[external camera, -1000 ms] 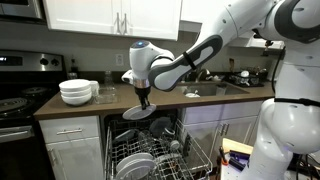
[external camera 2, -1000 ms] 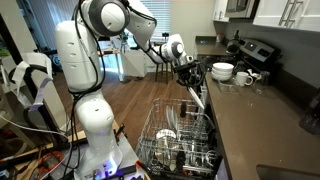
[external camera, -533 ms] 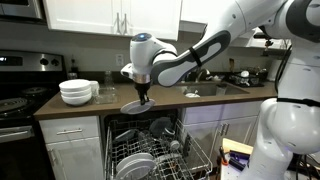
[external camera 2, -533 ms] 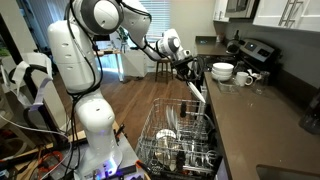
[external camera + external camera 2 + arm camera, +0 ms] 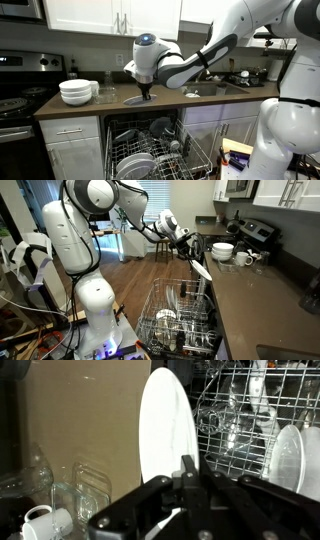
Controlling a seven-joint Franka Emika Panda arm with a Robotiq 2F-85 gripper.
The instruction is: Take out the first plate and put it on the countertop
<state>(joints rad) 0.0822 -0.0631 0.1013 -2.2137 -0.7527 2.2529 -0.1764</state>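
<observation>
The plate still tilts steeply beside the countertop's edge. Next, it moves outward and down over the countertop's bare part and tilts flat for release.
My gripper [image 5: 147,93] is shut on the rim of the first plate [image 5: 135,100], a plain white round plate. It holds the plate at the front edge of the dark brown countertop [image 5: 190,103], above the open dishwasher. In the other exterior view the gripper [image 5: 189,249] holds the plate [image 5: 201,269] tilted beside the countertop [image 5: 255,300]. In the wrist view the plate [image 5: 165,420] stands on edge between my fingers [image 5: 186,466], with the countertop [image 5: 80,420] behind it.
A stack of white bowls [image 5: 76,92] stands on the counter near the stove [image 5: 15,103]. The pulled-out dishwasher rack [image 5: 150,152] holds more dishes and also shows from the side [image 5: 182,315]. Glass containers [image 5: 82,485] and a mug [image 5: 36,521] lie nearby.
My gripper has lifted the plate up from above the dishwasher rack to the level of the countertop edge and turned it flatter.
</observation>
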